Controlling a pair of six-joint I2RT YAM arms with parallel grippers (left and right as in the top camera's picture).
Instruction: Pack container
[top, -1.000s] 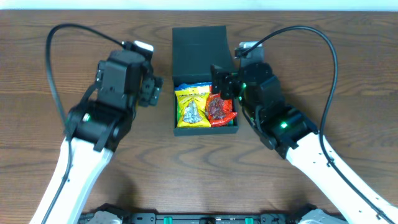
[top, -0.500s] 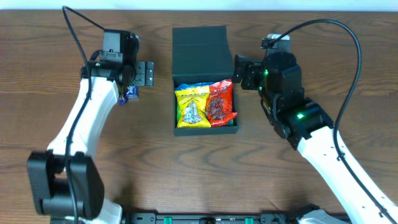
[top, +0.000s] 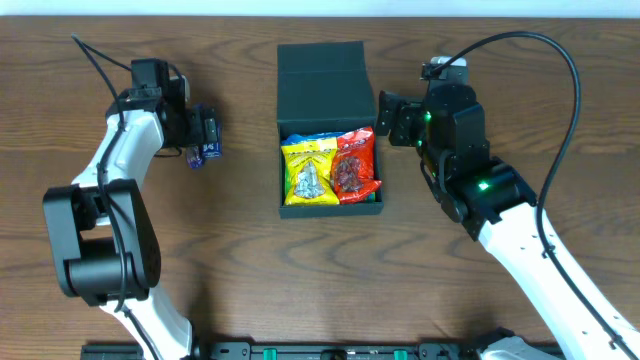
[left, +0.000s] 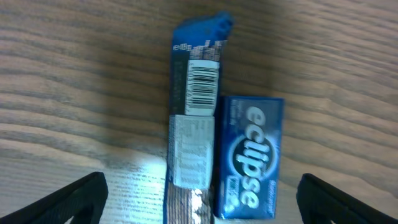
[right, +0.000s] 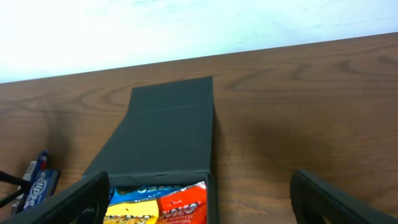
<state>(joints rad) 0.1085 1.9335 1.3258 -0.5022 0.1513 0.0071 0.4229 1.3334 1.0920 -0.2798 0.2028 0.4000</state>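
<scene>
The left gripper shifts away from the container and lowers onto the blue wrapped bar (left: 193, 135) next, as the gum pack also sits between its fingers.
The dark green container (top: 322, 75) stands at the table's middle, lid flipped open to the far side; it also shows in the right wrist view (right: 171, 130). Inside lie a yellow packet (top: 308, 172), a red packet (top: 354, 168) and a blue one under them. My left gripper (top: 205, 135) is open, hovering over a blue Eclipse gum pack (left: 250, 157) and a blue wrapped bar (left: 194, 118) lying side by side on the table. My right gripper (top: 385, 118) is open and empty, just right of the container's far right corner.
The brown wooden table (top: 500, 70) has a white wall behind it (right: 186, 25). The gum and bar lie left of the container (top: 205, 150). Black cables arch over both arms.
My left arm has swung back and left, its gripper now over the blue gum pack and bar. My right gripper has pulled out of the container to its right side.
</scene>
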